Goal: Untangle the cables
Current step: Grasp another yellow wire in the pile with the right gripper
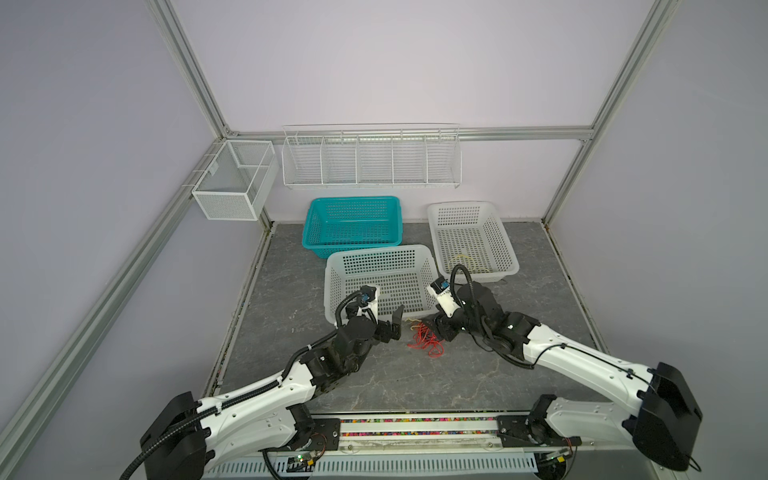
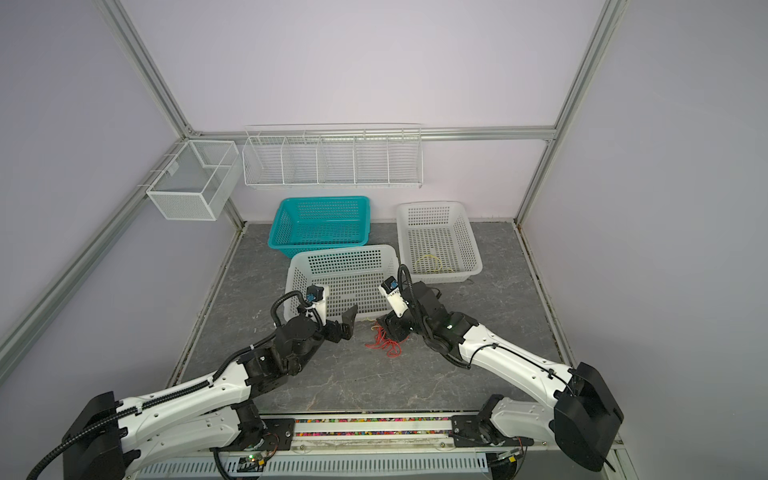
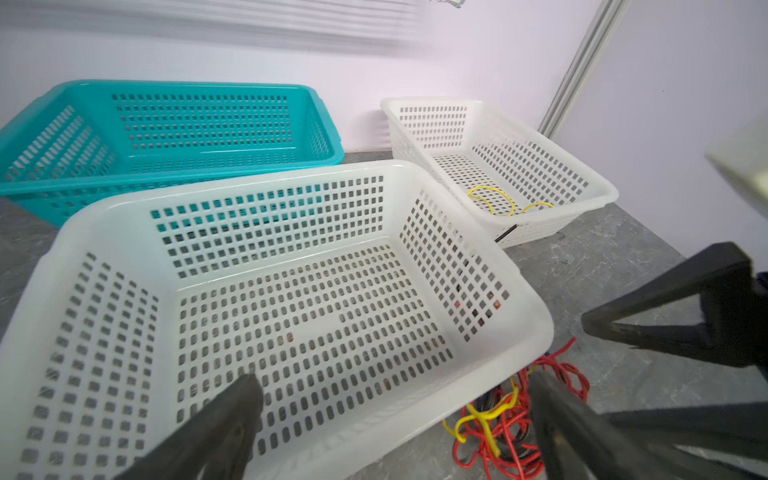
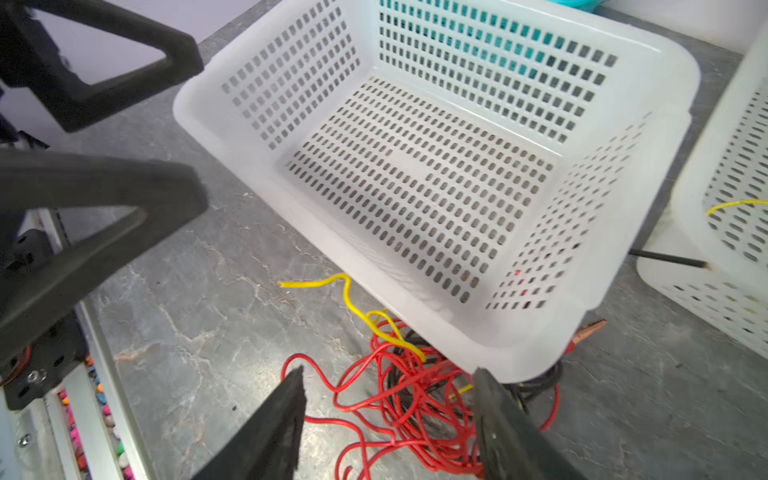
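Observation:
The robot needs to lower its right gripper next, toward the left gripper's side, onto the yellow cable [image 4: 389, 336] by the front basket's near side, because that cable's free end sticks out uncovered beside the red loops.
The cables [image 1: 426, 340] [image 2: 384, 343] lie as one tangle of thin red, black and yellow wires on the grey table, against the near wall of the front white basket [image 1: 382, 250]. My right gripper [image 4: 389, 372] [image 1: 439, 331] is open, low over the tangle, with a finger on either side of the red loops [image 4: 415, 399] and not closed on them. My left gripper [image 3: 395, 380] [image 1: 398, 323] hangs wide open and empty just left of the tangle [image 3: 503, 432], over the basket's near corner. Another yellow cable [image 1: 467, 262] [image 3: 492, 199] lies in the right white basket [image 1: 461, 204].
A teal basket [image 1: 353, 200] stands behind the front white one. A black wire end [image 4: 665, 258] pokes out from beside the front basket towards the right one. White wire racks [image 1: 372, 160] hang on the back wall. Aluminium frame posts edge the table.

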Robot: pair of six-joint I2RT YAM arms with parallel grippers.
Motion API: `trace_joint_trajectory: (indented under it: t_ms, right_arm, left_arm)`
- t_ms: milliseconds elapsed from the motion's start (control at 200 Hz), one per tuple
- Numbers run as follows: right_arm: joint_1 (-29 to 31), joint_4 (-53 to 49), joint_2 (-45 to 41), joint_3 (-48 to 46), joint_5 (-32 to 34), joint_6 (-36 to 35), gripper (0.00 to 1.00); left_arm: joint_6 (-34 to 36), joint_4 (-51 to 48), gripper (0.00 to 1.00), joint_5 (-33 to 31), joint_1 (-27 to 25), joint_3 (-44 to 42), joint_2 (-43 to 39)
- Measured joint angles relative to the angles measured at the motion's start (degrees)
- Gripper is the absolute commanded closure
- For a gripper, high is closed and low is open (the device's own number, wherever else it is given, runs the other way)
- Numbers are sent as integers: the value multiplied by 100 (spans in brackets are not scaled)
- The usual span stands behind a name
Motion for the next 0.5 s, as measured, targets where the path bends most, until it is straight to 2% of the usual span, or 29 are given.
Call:
trace_joint_trajectory:
  t_ms: [310, 500]
  right_arm:
    - [656, 144, 717, 240, 439, -376, 29]
    - [844, 334, 1266, 560, 748, -566, 30]
  left_arm:
    - [-461, -345, 1, -457, 192, -81, -372]
    - [-627, -452, 1, -608, 251, -85, -470]
